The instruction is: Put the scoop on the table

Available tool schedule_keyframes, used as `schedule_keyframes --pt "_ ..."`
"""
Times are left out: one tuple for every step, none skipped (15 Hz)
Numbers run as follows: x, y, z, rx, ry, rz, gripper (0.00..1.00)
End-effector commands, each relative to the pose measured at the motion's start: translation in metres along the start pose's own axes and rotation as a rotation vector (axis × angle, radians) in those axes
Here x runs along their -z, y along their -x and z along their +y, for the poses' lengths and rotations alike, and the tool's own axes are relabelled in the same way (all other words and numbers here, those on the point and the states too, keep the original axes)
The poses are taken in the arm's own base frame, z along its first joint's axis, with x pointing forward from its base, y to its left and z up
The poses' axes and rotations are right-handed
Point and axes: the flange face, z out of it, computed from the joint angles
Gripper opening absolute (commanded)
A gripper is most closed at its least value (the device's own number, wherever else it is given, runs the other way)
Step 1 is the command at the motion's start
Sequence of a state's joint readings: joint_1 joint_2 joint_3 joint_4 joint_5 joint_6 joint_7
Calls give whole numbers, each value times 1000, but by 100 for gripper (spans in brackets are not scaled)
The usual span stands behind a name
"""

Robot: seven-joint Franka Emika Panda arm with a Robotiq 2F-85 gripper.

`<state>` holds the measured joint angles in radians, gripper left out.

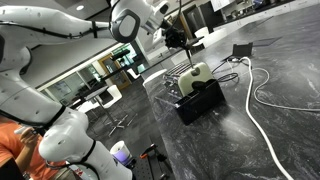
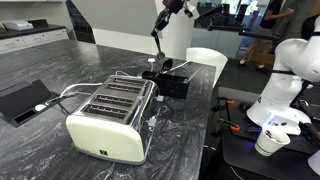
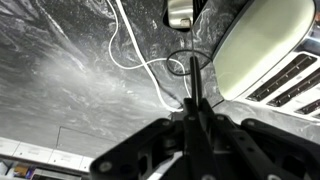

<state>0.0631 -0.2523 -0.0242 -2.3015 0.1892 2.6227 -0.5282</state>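
The robot should next move its gripper past the black bin and down to the tabletop across it from the toaster to let go of the scoop, because that spot is bare.
My gripper (image 3: pixel 195 115) is shut on a thin dark rod that ends in the scoop's small silver-grey bowl (image 3: pixel 180 12). The scoop hangs from the jaws above the dark grey marbled table (image 3: pixel 60 70). In both exterior views the gripper (image 1: pixel 176 38) (image 2: pixel 166 12) is high over the black bin (image 1: pixel 200 100) (image 2: pixel 175 82), and the rod (image 2: pixel 157 40) points down toward the bin. The bowl touches neither the bin nor the table (image 1: pixel 260 140) (image 2: pixel 40 140).
A cream toaster (image 2: pixel 110 115) (image 1: pixel 197 75) (image 3: pixel 265 40) stands next to the bin. A white cable (image 1: pixel 255 100) (image 3: pixel 125 50) loops over the tabletop. A flat black device (image 1: pixel 243 48) (image 2: pixel 20 100) lies further off. A person sits beside the robot base.
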Motion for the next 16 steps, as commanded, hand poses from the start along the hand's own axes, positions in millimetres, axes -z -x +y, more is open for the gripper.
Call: schedule_keyframes --pt "54 3 8 -33 -16 83 2" --pt "62 3 11 -42 -6 97 2" --pt "69 4 14 -49 14 112 2" --pt "73 5 19 -48 47 114 2" --pt "75 7 24 -42 78 101 2" --pt "72 10 32 -37 108 62 2" --pt "65 15 41 -38 149 -2 2" --pt "57 21 49 -35 183 -62 2" --pt "49 29 56 -36 203 -117 2" --pt "39 39 63 -41 227 -174 2" --pt "29 50 70 -46 235 -237 2" --pt "21 60 76 -50 235 -301 2" --pt "12 72 82 -54 231 -365 2" --pt "3 83 86 -55 202 -428 2" --pt "-8 95 89 -54 159 -484 2" --pt "-17 106 93 -66 139 -544 2"
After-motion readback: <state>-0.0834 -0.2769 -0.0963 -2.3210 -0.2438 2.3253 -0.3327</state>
